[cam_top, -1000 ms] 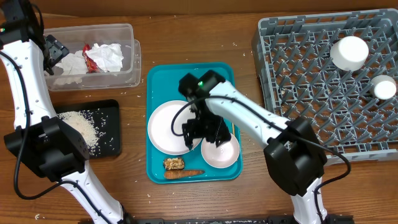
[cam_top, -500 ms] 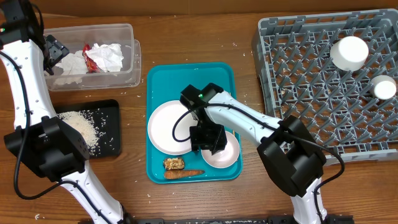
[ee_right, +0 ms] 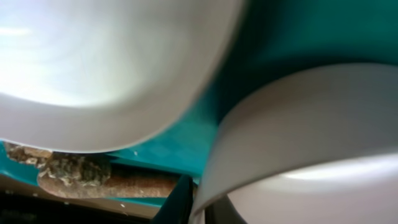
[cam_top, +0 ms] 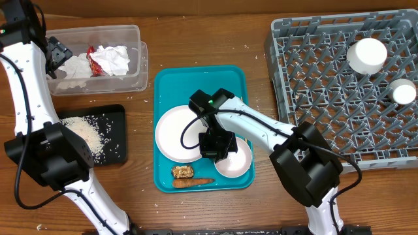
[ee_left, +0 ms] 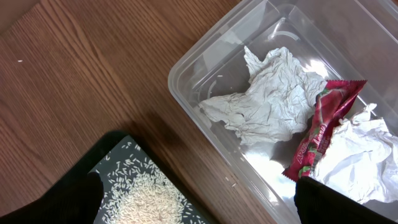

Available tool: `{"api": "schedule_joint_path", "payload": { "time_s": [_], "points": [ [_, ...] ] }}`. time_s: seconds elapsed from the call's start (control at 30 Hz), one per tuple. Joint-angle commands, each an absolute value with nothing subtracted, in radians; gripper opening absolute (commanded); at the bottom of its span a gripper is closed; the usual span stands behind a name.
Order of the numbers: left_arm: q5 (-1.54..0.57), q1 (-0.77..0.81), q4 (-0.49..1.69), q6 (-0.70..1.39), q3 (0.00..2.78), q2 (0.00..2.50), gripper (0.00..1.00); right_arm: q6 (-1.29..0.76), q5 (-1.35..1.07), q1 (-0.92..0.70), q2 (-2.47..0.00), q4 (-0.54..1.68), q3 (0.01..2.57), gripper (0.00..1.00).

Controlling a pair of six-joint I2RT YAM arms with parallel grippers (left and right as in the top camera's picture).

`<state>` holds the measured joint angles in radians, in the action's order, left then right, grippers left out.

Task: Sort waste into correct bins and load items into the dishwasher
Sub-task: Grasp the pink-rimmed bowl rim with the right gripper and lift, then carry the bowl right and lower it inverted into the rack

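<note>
Next, my right gripper will rise, shift right in the overhead view and lower the small white bowl to release it onto rack wires (cam_top: 361, 87) beside the upturned bowl, as they're empty.
On the teal tray (cam_top: 163, 85), my right gripper (cam_top: 217, 145) is shut on the left rim of a small white bowl (cam_top: 236, 163), beside the large plate (cam_top: 171, 130). The right wrist view shows the bowl's rim (ee_right: 298, 124) pinched at my right gripper (ee_right: 199, 202), one finger (ee_right: 177, 202) outside the wall. A brown food lump (cam_top: 182, 172) and a carrot-like stick (cam_top: 192, 183) lie at the tray's near edge. My left gripper (cam_top: 55, 55) hangs open and empty over the clear tub (cam_top: 140, 65), which holds napkins (ee_left: 267, 99) and a red wrapper (ee_left: 320, 124).
The grey dish rack (cam_top: 326, 98) at the right holds an upturned bowl (cam_top: 366, 55) and a small cup (cam_top: 403, 92). A black tray (cam_top: 117, 121) with a heap of rice (cam_top: 85, 134) sits in front of the tub. Stray grains dot the wooden table.
My right gripper has closed from wide open onto the bowl's rim, and the bowl has shifted slightly. The left arm has not moved.
</note>
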<state>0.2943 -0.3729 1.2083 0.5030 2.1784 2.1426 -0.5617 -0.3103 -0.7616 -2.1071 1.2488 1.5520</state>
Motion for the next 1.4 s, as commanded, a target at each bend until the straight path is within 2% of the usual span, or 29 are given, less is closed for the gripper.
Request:
{"api": "schedule_joint_path", "payload": {
  "time_s": [0.0, 0.27, 0.57, 0.77, 0.9, 1.03, 1.23, 1.37],
  "points": [
    [0.295, -0.365, 1.208, 0.520, 2.182, 2.105, 1.00, -0.562, -0.305, -0.758, -2.102, 1.247, 1.552, 0.04],
    [0.295, -0.365, 1.208, 0.520, 2.182, 2.105, 1.00, -0.548, -0.315, -0.725, -2.098, 1.316, 1.604, 0.04],
    [0.295, -0.365, 1.208, 0.520, 2.182, 2.105, 1.00, -0.464, -0.316, -0.661, -2.058, 1.414, 1.780, 0.04],
    [0.295, -0.365, 1.208, 0.520, 2.182, 2.105, 1.00, -0.374, -0.315, -0.540, -1.984, 1.484, 1.890, 0.04],
    [0.295, -0.365, 1.208, 0.520, 2.182, 2.105, 1.00, -0.320, -0.310, -0.373, -1.905, 1.502, 1.910, 0.04],
    [0.295, -0.365, 1.208, 0.520, 2.182, 2.105, 1.00, -0.283, -0.322, -0.126, -1.839, 1.477, 1.910, 0.04],
    [0.295, -0.365, 1.208, 0.520, 2.182, 2.105, 1.00, -0.064, -0.610, 0.249, -1.824, 1.411, 1.898, 0.04],
    [0.295, -0.365, 1.208, 0.520, 2.182, 2.105, 1.00, 0.116, -0.858, 0.428, -1.825, 1.370, 1.861, 0.04]
  ]
}}
